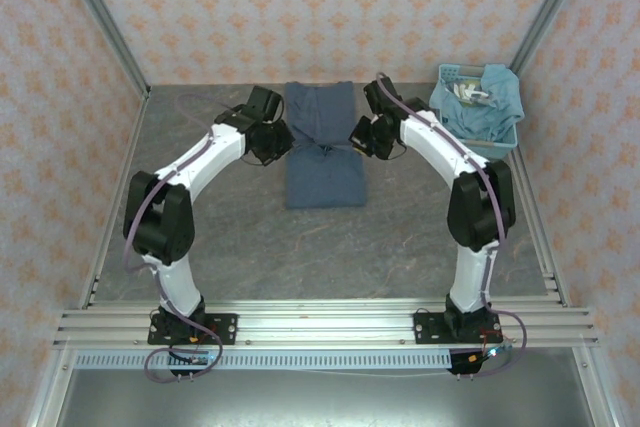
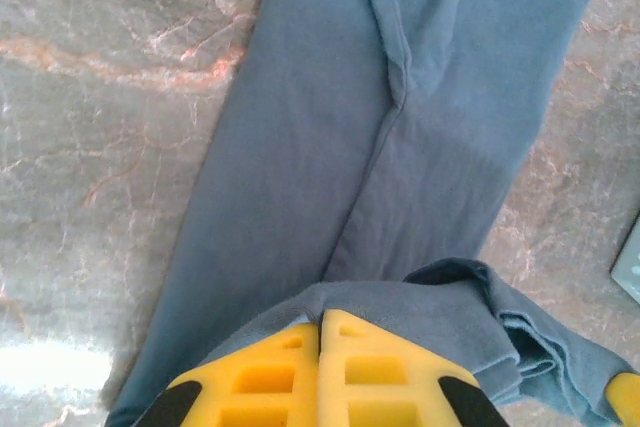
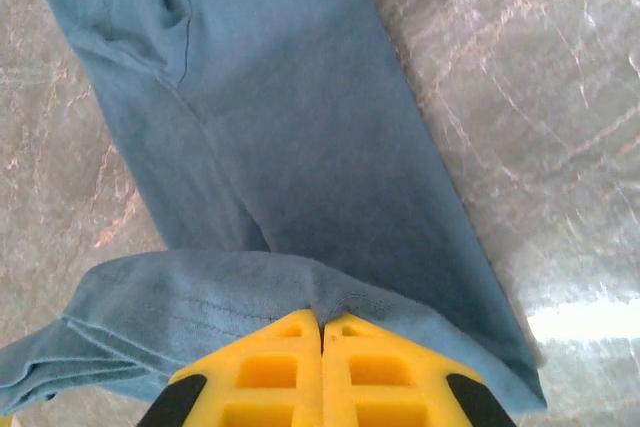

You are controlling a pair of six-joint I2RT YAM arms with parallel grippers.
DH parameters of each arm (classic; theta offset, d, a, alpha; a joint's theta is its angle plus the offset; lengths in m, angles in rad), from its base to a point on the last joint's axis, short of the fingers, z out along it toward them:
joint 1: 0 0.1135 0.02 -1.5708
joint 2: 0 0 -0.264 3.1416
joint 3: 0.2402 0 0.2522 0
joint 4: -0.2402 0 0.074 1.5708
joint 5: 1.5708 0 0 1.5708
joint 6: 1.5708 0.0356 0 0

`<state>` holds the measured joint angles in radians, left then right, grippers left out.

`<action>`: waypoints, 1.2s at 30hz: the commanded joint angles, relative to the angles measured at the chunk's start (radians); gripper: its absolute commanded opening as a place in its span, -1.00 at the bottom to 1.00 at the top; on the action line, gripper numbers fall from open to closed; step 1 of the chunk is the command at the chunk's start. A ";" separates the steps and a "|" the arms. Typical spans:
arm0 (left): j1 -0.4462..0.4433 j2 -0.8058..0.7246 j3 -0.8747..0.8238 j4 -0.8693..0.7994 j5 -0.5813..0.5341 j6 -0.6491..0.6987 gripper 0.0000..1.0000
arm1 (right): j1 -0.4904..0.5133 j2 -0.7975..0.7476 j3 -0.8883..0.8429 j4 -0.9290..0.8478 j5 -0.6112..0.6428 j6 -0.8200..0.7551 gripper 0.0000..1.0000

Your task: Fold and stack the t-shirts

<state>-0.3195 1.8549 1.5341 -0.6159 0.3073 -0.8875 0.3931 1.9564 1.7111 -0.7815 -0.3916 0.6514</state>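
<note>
My right gripper is pinching the shirt's edge, which is still lifted above the flat cloth beneath the gripper. I should lower it onto that cloth next and release the edge there.
A dark slate-blue t-shirt point(image 1: 324, 157) lies as a long strip on the table between the two arms. My left gripper point(image 2: 322, 327) is shut on a fold of its fabric point(image 2: 400, 317), lifted over the flat part point(image 2: 300, 147). My right gripper point(image 3: 321, 325) is shut on the same shirt's edge point(image 3: 230, 292), with the flat cloth point(image 3: 280, 127) beneath. From above, the left gripper point(image 1: 283, 145) and right gripper point(image 1: 357, 139) pinch the strip at its middle, from either side. A lighter teal-blue t-shirt point(image 1: 490, 97) sits bunched in the basket.
The light-blue lattice basket point(image 1: 478, 142) stands at the back right near the wall. Bare grey marble table point(image 1: 330, 247) spreads in front of the shirt. Metal frame posts and patterned walls close in the sides and back.
</note>
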 commanded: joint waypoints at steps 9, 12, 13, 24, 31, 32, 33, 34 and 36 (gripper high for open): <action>0.037 0.230 0.229 -0.073 0.004 0.074 -1.00 | -0.039 0.214 0.192 -0.016 -0.028 -0.031 -1.00; 0.056 0.285 0.263 -0.097 -0.010 0.069 -1.00 | -0.052 0.295 0.273 -0.014 -0.065 -0.050 -0.91; 0.064 0.294 0.263 -0.095 -0.011 0.062 -0.93 | -0.057 0.328 0.313 -0.025 -0.078 -0.058 -0.69; 0.070 -0.015 -0.064 0.025 -0.017 -0.004 0.20 | -0.072 0.171 0.203 -0.057 -0.036 -0.106 -0.01; -0.045 -0.202 -0.454 0.218 0.077 -0.169 0.15 | -0.047 -0.126 -0.328 0.163 -0.098 -0.058 0.01; -0.061 -0.202 -0.476 0.237 0.078 -0.186 0.15 | -0.041 -0.146 -0.379 0.193 -0.119 -0.050 0.01; -0.071 -0.195 -0.487 0.247 0.082 -0.194 0.15 | -0.035 -0.157 -0.412 0.211 -0.132 -0.044 0.01; -0.080 -0.180 -0.492 0.243 0.085 -0.201 0.15 | -0.027 -0.163 -0.441 0.225 -0.144 -0.038 0.01; -0.091 -0.152 -0.494 0.218 0.075 -0.205 0.12 | -0.018 -0.159 -0.479 0.246 -0.158 -0.029 0.01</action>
<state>-0.4080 1.6798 1.0515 -0.4358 0.3820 -1.0435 0.3611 1.7996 1.2839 -0.6247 -0.5117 0.5957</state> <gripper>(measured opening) 0.562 0.507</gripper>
